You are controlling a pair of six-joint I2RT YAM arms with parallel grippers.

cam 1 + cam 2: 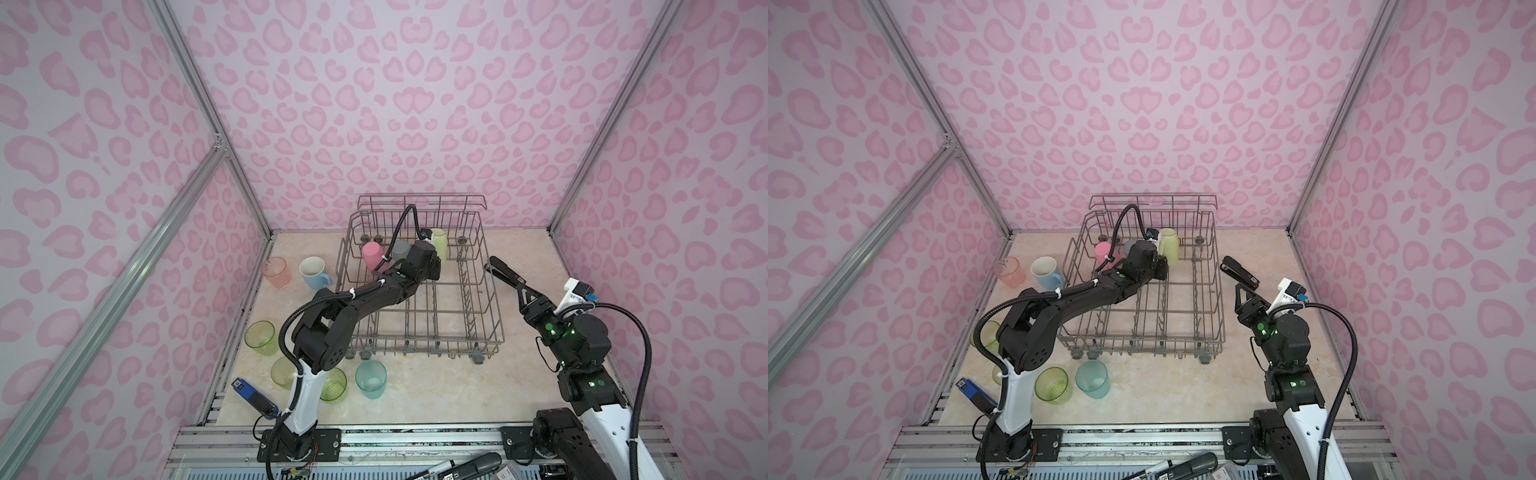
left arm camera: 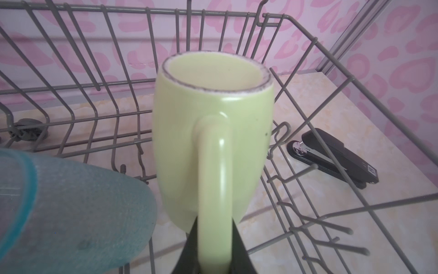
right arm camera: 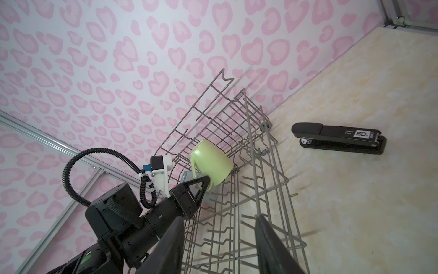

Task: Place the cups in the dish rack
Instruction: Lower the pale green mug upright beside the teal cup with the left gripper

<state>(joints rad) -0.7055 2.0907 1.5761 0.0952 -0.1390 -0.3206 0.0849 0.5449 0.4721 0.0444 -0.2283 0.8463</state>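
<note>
My left gripper eases down and releases the mug's handle next, since the bare rack wires beside the greyish-teal cup lie below it, under the mug's open rim.
My left gripper is shut on the handle of a light-green mug, which it holds mouth down and tilted at the back of the grey wire dish rack. A pink cup and a greyish-teal cup stand upside down beside the mug. On the table left of the rack are a salmon tumbler, a light-blue mug and green tumblers, and in front of the rack is a teal tumbler. My right gripper hangs open and empty at the rack's right side.
A black stapler lies on the table just right of the rack, close in front of the right gripper. A blue and black device sits at the front left. Markers lie on the front rail. Pink patterned walls close in three sides.
</note>
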